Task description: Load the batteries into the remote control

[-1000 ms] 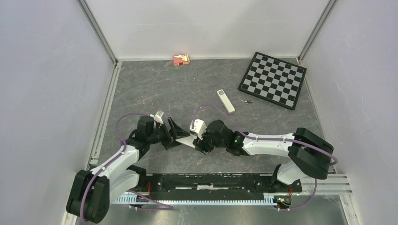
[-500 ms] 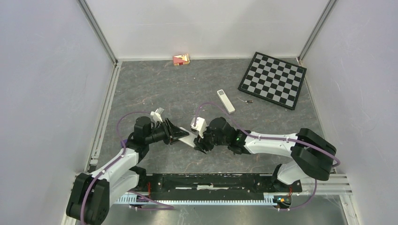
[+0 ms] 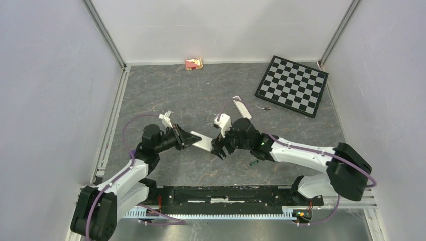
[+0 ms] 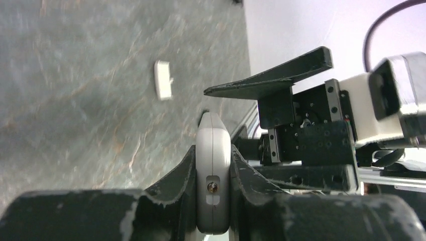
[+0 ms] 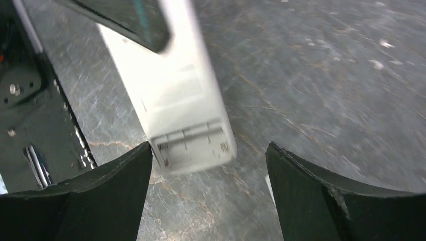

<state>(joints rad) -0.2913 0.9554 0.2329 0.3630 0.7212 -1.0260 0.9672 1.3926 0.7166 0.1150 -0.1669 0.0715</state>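
I should swing my right gripper over and down onto the near cylinder, which lies below it and to its right in the top view, as the remote's bay is empty.
A white remote control (image 3: 202,142) hangs above the table, and my left gripper (image 3: 187,138) is shut on one end of it. The left wrist view shows the pads pressed on both sides of the remote (image 4: 213,135). In the right wrist view the remote's (image 5: 171,100) free end faces me with an open battery bay (image 5: 193,146). My right gripper (image 5: 208,193) is open and apart from that end, in the top view (image 3: 218,149) just right of the remote. One battery (image 3: 264,107), a small dark cylinder, lies by the checkerboard. Another small dark cylinder (image 3: 253,163) lies near my right forearm.
A long white piece (image 3: 241,107) lies on the table behind the right wrist. A small white piece (image 4: 163,86) shows on the floor in the left wrist view. A checkerboard (image 3: 292,85) sits at the back right, a small red box (image 3: 194,64) by the back wall.
My left gripper has closed on the remote. My right gripper has opened, let go of the remote and drawn back to the right and away.
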